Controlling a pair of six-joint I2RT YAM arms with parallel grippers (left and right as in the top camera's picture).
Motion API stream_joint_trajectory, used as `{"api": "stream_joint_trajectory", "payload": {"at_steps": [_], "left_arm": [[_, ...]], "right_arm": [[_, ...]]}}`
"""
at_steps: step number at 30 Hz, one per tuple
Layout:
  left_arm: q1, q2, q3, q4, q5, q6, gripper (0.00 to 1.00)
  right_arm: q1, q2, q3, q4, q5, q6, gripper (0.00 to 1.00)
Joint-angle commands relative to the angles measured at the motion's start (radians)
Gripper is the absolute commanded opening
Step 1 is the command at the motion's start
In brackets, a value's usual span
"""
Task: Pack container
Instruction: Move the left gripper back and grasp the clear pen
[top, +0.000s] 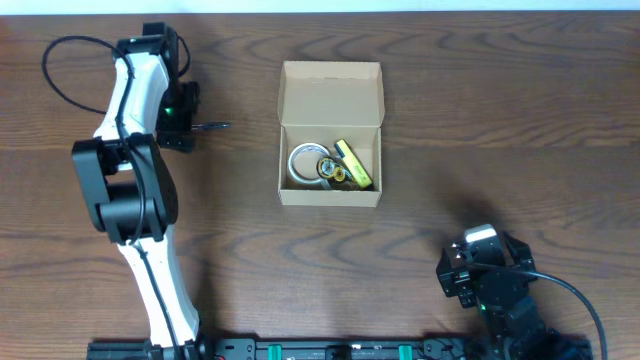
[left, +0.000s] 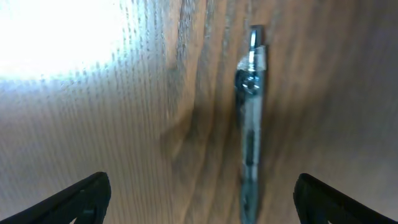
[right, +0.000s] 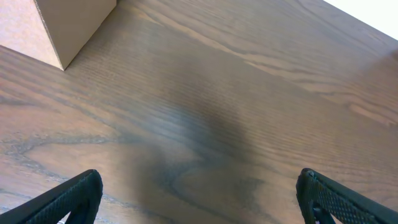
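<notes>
The body of the pen comes between the spread fingers of my left gripper next, as the gripper moves down toward the wood and closes around it.
The container, a tan cardboard box with its flap lid folded back, sits mid-table. Inside lie a white tape roll, a smaller roll and a yellow item. To its left a slim silver pen-like object lies on the wood. My left gripper hovers at its near end, open, holding nothing. In the left wrist view the pen-like object lies between the spread fingers of the left gripper, nearer the right one. My right gripper stands open and empty at the front right.
The wooden table runs to a pale edge at the back. In the right wrist view the container's corner shows at the upper left, well ahead of the right gripper. A black cable loops beside the left arm.
</notes>
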Motion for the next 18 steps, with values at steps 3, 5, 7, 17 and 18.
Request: {"api": "stream_joint_trajectory", "payload": {"at_steps": [3,5,7,17,18], "left_arm": [[0.005,0.035,0.017,0.011,0.010,0.014,0.91],[0.008,0.043,0.017,0.020,0.021,0.014,0.86],[0.014,0.057,0.017,0.032,0.038,0.014,0.82],[0.016,0.105,0.017,0.056,0.078,0.014,0.67],[0.016,0.105,0.017,0.056,0.078,0.014,0.64]], "right_arm": [[-0.006,-0.006,-0.002,0.002,0.010,-0.011,0.99],[-0.006,-0.006,-0.002,0.002,0.010,-0.011,0.99],[-0.006,-0.006,-0.002,0.002,0.010,-0.011,0.99],[-0.006,-0.006,-0.002,0.002,0.010,-0.011,0.99],[-0.006,-0.006,-0.002,0.002,0.010,-0.011,0.99]]}}
